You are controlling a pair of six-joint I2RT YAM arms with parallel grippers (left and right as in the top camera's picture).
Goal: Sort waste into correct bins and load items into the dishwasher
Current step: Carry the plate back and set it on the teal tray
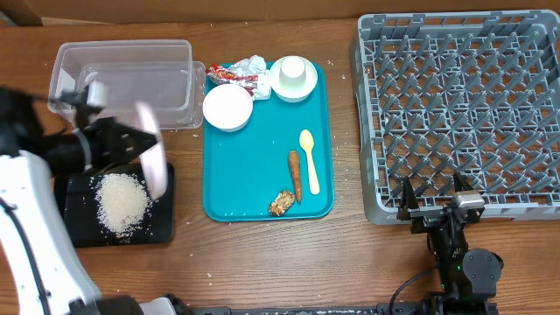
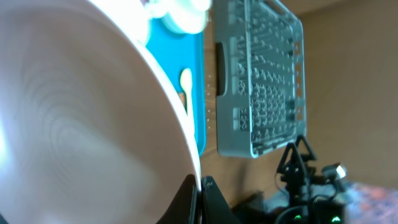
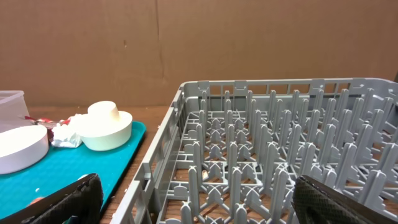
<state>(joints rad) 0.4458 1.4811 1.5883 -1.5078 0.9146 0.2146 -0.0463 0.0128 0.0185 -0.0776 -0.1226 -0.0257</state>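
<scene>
The left gripper swings over the teal tray next, then levels and lowers the plate beside the orange stick, since the rice lies in the black tray.
My left gripper (image 1: pixel 133 143) is shut on the rim of the large pale plate (image 1: pixel 154 159), holding it tilted on edge above the black tray (image 1: pixel 74 229), where a pile of white rice (image 1: pixel 122 203) lies. In the left wrist view the plate (image 2: pixel 81 112) fills the left side, its rim pinched between the jaws (image 2: pixel 200 194). The clear tub (image 1: pixel 122 83) stands behind. My right gripper (image 1: pixel 433 208) is open and empty at the grey dish rack's (image 1: pixel 464 105) front edge, its fingers (image 3: pixel 205 205) wide apart.
The teal tray (image 1: pixel 262 149) holds a white bowl (image 1: pixel 227 107), an upturned cup on a bowl (image 1: pixel 293 77), a napkin with red-and-white wrapper (image 1: pixel 245 72), a yellow spoon (image 1: pixel 309 157), an orange stick (image 1: pixel 296 173) and a brown chunk (image 1: pixel 282 202).
</scene>
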